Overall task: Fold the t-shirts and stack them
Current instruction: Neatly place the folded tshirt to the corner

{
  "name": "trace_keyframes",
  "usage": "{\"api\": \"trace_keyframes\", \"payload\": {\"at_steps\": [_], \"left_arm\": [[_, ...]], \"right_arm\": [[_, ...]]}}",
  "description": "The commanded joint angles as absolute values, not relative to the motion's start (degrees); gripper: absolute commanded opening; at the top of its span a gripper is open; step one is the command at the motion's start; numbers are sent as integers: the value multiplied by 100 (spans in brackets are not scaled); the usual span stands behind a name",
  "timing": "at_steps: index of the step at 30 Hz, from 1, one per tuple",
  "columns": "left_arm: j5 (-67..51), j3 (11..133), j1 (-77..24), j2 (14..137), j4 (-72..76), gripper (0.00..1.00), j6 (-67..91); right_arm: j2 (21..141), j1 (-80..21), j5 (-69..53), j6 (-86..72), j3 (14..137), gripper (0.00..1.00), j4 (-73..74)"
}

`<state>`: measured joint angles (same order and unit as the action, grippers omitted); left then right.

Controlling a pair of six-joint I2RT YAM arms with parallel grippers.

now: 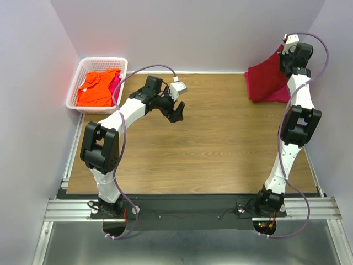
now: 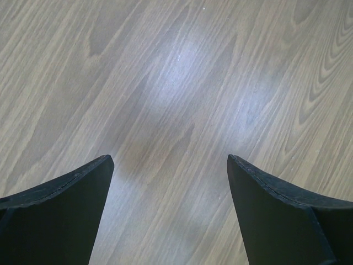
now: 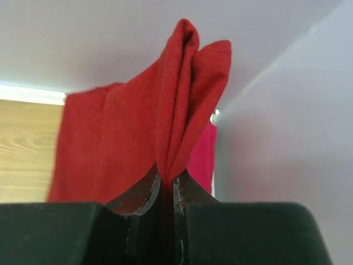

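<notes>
I should lower my right gripper onto the pink t-shirt beside the wall, because the pinched edge of the dark red t-shirt (image 1: 267,77) is raised off the pink one.
A dark red t-shirt (image 1: 267,77) lies folded at the table's far right corner, one edge lifted. My right gripper (image 1: 286,57) is shut on that lifted edge; the right wrist view shows the red cloth (image 3: 182,105) pinched between the fingers (image 3: 190,193). A pink t-shirt (image 1: 280,96) lies under the red one and shows behind it in the right wrist view (image 3: 201,157). An orange t-shirt (image 1: 96,88) and a magenta-pink one (image 1: 115,83) lie in the basket. My left gripper (image 1: 177,113) is open and empty above the bare wood, fingers (image 2: 276,210) wide apart.
The white lattice basket (image 1: 77,83) stands at the far left corner. The wooden tabletop (image 1: 198,149) ends at pale walls behind and on both sides. A metal rail (image 1: 193,210) runs along the near edge by the arm bases.
</notes>
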<state>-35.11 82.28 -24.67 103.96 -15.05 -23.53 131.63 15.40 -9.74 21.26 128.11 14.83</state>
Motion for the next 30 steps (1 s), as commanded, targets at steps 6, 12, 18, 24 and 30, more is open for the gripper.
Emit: {"api": "trace_keyframes", "payload": {"at_steps": [6, 12, 18, 24, 30], "left_arm": [[-3551, 8657, -2452, 10353, -1881, 96, -2478], [-3463, 8763, -2452, 10424, -2013, 96, -2496], [-3401, 8815, -2452, 10450, -2048, 96, -2496], [-3436, 8745, -2426, 10424, -1978, 96, -2470], [-3568, 8640, -2373, 10354, -1855, 96, -2400]], "right_arm": [[13904, 1828, -1301, 2584, 13157, 1, 985], [14316, 1890, -1274, 2681, 13201, 1, 765], [14502, 1890, -713, 2663, 13359, 54, 607], [14186, 1890, -641, 2576, 13509, 81, 580], [13676, 1890, -1651, 1829, 13193, 86, 571]]}}
